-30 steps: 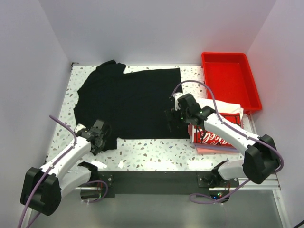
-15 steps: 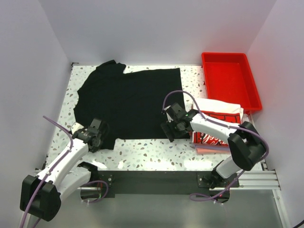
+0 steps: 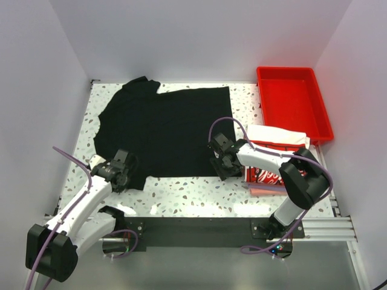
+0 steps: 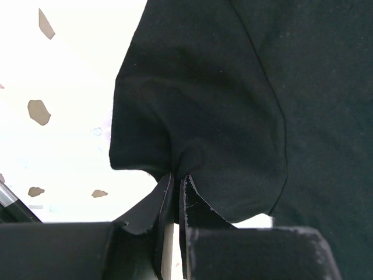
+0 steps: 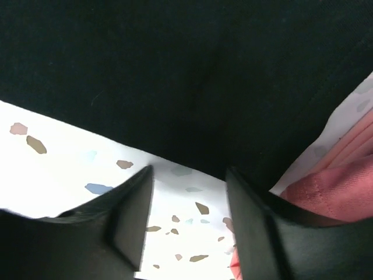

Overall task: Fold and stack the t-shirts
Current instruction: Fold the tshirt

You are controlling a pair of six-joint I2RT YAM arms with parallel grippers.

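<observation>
I should next raise the pinched corner with my left gripper, take it outward over the cloth near the far sleeve [image 3: 129, 117] and let it go, because that cloth lies unfolded outward.
A plain black t-shirt [image 3: 166, 127] lies spread flat on the speckled table. My left gripper [image 3: 125, 175] is shut on its near-left corner; in the left wrist view [image 4: 176, 175] the cloth [image 4: 233, 105] bunches between the closed jaws. My right gripper [image 3: 225, 170] is open at the shirt's near-right corner; in the right wrist view [image 5: 189, 172] the jaws stand apart just short of the black hem [image 5: 186, 87]. A folded white shirt with red-and-black print [image 3: 279, 138] lies on pinkish folded shirts [image 3: 266, 187] at the right; the pink cloth also shows in the right wrist view [image 5: 344, 192].
A red plastic tray [image 3: 293, 99] stands at the back right. White walls enclose the table on the left, back and right. Speckled tabletop [image 3: 187, 190] shows along the near edge in front of the shirt.
My right gripper has moved left and down toward the black shirt's near-right corner. My left gripper has barely moved and stays shut on the near-left corner.
</observation>
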